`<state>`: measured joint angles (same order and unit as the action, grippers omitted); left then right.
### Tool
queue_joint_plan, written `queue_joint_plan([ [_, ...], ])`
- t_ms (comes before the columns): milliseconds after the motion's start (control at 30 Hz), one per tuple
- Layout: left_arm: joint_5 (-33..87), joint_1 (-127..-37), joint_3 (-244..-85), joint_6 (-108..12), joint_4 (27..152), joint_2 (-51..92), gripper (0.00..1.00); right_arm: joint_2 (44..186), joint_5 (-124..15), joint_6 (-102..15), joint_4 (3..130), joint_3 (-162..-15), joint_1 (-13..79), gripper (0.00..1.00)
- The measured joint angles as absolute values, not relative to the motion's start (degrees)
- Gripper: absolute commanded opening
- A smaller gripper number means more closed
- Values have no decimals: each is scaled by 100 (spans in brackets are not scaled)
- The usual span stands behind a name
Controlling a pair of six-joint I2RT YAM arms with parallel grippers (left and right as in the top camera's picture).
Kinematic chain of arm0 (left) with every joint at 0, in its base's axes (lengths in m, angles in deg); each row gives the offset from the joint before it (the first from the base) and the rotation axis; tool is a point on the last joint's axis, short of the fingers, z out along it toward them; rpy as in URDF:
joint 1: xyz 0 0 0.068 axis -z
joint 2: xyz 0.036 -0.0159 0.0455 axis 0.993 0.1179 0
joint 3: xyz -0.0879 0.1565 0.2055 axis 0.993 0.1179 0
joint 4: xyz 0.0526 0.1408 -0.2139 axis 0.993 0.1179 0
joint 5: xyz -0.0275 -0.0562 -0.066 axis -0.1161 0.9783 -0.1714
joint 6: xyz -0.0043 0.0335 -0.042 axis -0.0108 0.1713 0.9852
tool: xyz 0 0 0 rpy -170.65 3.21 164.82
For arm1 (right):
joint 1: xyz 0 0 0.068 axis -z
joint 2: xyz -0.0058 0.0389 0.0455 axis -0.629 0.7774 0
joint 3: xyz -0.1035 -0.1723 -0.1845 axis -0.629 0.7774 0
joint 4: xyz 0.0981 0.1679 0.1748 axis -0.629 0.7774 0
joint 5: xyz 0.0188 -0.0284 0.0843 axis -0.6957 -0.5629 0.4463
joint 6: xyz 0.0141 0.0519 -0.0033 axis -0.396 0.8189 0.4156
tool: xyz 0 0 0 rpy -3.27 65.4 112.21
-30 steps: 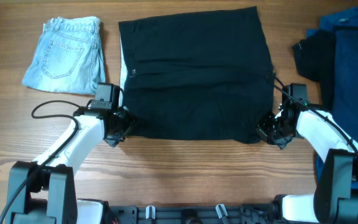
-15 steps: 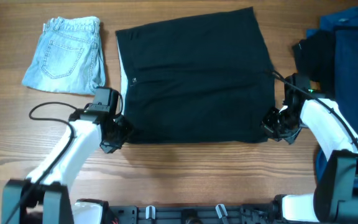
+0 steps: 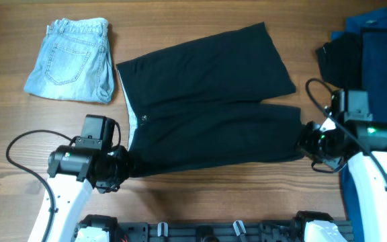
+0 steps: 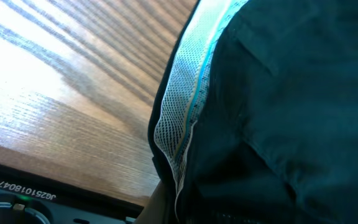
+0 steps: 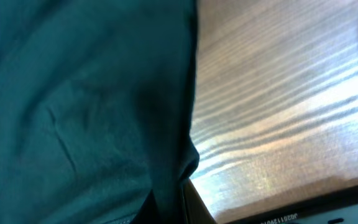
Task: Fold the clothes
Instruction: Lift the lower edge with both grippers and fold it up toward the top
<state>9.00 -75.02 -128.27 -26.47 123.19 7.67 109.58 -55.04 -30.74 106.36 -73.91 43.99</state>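
My right gripper moves outward to the garment's far corner (image 3: 262, 29) on the pile's side next and releases the garment's near corner there, since the garment still lies spread.
A large black garment (image 3: 207, 94) with a pale mesh lining strip (image 3: 127, 101) along its left edge lies spread across the middle of the table. My left gripper (image 3: 123, 165) is shut on its near left corner. My right gripper (image 3: 306, 144) is shut on its near right corner. The left wrist view shows black fabric (image 4: 284, 112) and the pale lining (image 4: 185, 106) running down into the left gripper (image 4: 178, 210). Dark fabric (image 5: 79, 112) covers the left half of the right wrist view, with bare table on the right, and bunches into the right gripper (image 5: 171, 202). Both sets of fingertips are mostly hidden by cloth.
Folded light-blue denim shorts (image 3: 71, 59) lie at the far left. A pile of black (image 3: 338, 59) and dark-blue pieces (image 3: 381, 64) sits at the right edge, just beyond the right arm. Bare wooden table (image 3: 207, 195) shows in front of the garment.
The left gripper has shut on the near left corner. Both arms have drawn back toward the front edge, pulling the black garment nearer and skewing it; its far edge now slants.
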Motion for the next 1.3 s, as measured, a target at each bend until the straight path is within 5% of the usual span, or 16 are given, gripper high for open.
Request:
queue_joint_plan([
  [467,1009,-8055,-16193,-2971,11178,3267,4,13474,-5334,-3688,9655,-10246,4307,4],
  [1000,760,-8372,-16302,-3052,8430,5232,4,15765,-5487,-3784,6337,-10291,3687,5],
  [1133,718,-8372,-16302,-3060,7829,5978,6,16530,-5443,-3802,5421,-10291,3687,22],
  [1167,692,-8372,-16302,-3069,7751,6080,7,16615,-5443,-3815,5301,-10291,3687,42],
  [1200,655,-8375,-16302,-3071,7615,6244,16,16740,-5445,-3824,5080,-10291,3687,78],
  [1233,616,-8375,-16302,-3074,7491,6415,38,16805,-5445,-3824,4908,-10289,3687,99],
  [1267,594,-8377,-16302,-3091,7353,6515,49,16855,-5443,-3828,4580,-10289,3680,100],
  [1300,568,-8383,-16302,-3109,7178,6581,49,16864,-5419,-3885,4339,-10289,3671,99],
])
